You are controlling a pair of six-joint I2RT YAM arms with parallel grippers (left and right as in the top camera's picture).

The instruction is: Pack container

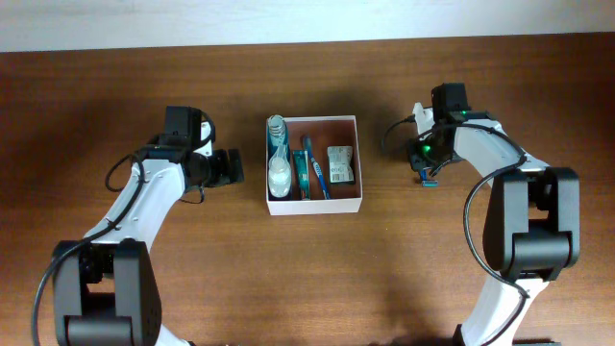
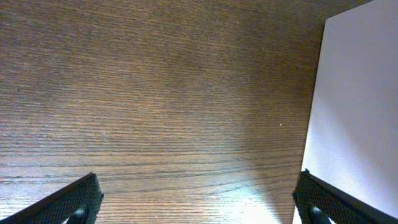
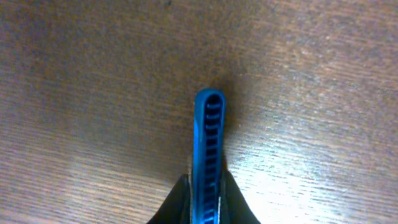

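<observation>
The right gripper brings the handle up, left in the overhead view and down beside the blue toothbrush next, then releases it, as it is still outside the container.
The container, a shallow white-walled box with a pinkish-brown inside, sits mid-table. It holds a clear bottle, a blue toothbrush and a green-and-white packet. My left gripper is open just left of the box. In the left wrist view its fingers spread wide over bare wood, with the container's white wall at the right. My right gripper, to the right of the box, is shut on a narrow blue ribbed plastic handle that sticks out past the fingertips close above the wood.
Dark wood tabletop surrounds the box. A pale wall strip runs along the far edge. Both arm bases stand at the near corners.
</observation>
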